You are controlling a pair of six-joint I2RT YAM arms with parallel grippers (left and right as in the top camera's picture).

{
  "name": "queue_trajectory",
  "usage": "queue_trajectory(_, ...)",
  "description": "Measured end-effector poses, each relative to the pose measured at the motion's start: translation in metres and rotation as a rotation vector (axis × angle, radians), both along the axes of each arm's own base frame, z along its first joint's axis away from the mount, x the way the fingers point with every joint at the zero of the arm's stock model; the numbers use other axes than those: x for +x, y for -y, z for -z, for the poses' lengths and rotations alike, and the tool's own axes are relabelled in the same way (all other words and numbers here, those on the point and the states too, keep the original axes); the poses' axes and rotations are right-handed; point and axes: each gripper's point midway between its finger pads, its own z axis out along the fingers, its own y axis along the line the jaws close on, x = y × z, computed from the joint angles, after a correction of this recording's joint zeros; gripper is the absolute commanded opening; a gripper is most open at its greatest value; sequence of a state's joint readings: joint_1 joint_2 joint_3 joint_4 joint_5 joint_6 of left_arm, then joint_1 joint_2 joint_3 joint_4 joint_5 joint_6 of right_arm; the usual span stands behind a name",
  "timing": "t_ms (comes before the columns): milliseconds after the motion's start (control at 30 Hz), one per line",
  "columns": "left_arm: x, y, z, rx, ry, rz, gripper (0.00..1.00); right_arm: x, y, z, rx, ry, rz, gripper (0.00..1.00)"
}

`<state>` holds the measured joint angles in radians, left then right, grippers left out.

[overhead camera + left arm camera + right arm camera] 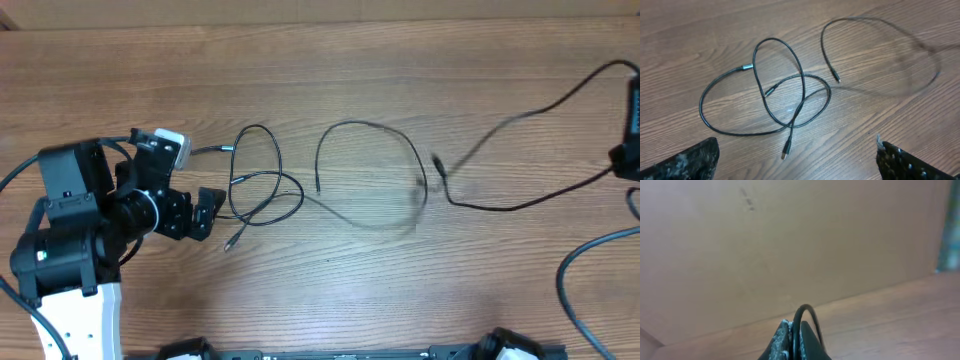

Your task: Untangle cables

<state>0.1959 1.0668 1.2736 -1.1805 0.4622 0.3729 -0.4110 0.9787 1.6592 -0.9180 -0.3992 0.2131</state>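
The wood by the arm wires is bare and clear of the loops. I will move my right gripper down and back next to release the cable there.
A thin black cable (262,186) lies in crossed loops left of the table's middle, its plug ends (784,154) loose on the wood. My left gripper (207,214) stands open just left of these loops, with nothing between its fingers (687,161). A second cable (365,125) arcs at the centre and is partly blurred. A third cable (500,207) runs from a plug (437,162) to the far right edge. There my right gripper (628,155) is shut on a black cable (807,311), which arches out above the fingertips.
The left arm's body (70,225) fills the left front corner. Thick black arm wires (590,262) curve at the right front. A brown cardboard wall (790,240) rises behind the wooden table (330,300) in the right wrist view.
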Motion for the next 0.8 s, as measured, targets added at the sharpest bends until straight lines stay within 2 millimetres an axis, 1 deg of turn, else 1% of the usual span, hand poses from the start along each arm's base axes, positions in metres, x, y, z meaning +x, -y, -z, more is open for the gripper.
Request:
queue_trajectory(33,0.002,0.000,0.002,-0.002,-0.010,0.000,1.00,0.000,0.011,0.005,0.003,-0.018,0.043,0.04)
queue_trajectory(167,0.009,-0.002,0.015,-0.012,-0.062,0.000,1.00,0.006,0.038,0.014,0.018,-0.054,0.126,0.04)
queue_trajectory(233,0.013,-0.003,0.023,-0.019,-0.094,0.000,1.00,0.007,0.048,0.015,0.021,-0.059,0.156,0.04)
queue_trajectory(267,0.016,-0.003,0.028,-0.024,-0.118,0.000,1.00,0.006,0.057,0.014,0.016,-0.051,0.188,0.04)
queue_trajectory(367,0.021,-0.004,0.039,-0.031,-0.159,0.000,0.99,0.001,0.078,0.008,-0.005,-0.033,0.286,0.04)
queue_trajectory(400,0.023,-0.005,0.043,-0.035,-0.177,0.000,1.00,-0.006,0.095,0.009,-0.016,-0.040,0.374,0.04)
queue_trajectory(467,0.026,-0.005,0.050,-0.040,-0.201,0.000,1.00,-0.016,0.116,0.013,-0.029,-0.065,0.497,0.04)
queue_trajectory(533,0.034,-0.007,0.054,-0.039,-0.196,0.000,1.00,-0.024,0.131,0.017,-0.042,-0.088,0.594,0.04)
queue_trajectory(567,0.042,-0.008,0.056,-0.037,-0.188,0.000,0.99,-0.029,0.140,0.019,-0.050,-0.103,0.654,0.04)
queue_trajectory(633,0.048,-0.009,0.061,-0.038,-0.194,0.000,1.00,-0.037,0.159,0.026,-0.065,-0.141,0.763,0.04)
queue_trajectory(700,0.049,-0.010,0.063,-0.039,-0.198,0.000,1.00,-0.040,0.171,0.034,-0.070,-0.182,0.827,0.04)
queue_trajectory(767,0.047,-0.008,0.062,-0.043,-0.200,0.018,1.00,-0.039,0.181,0.044,-0.070,-0.227,0.866,0.04)
queue_trajectory(800,0.040,-0.003,0.063,-0.046,-0.207,0.064,1.00,-0.036,0.188,0.053,-0.068,-0.261,0.884,0.04)
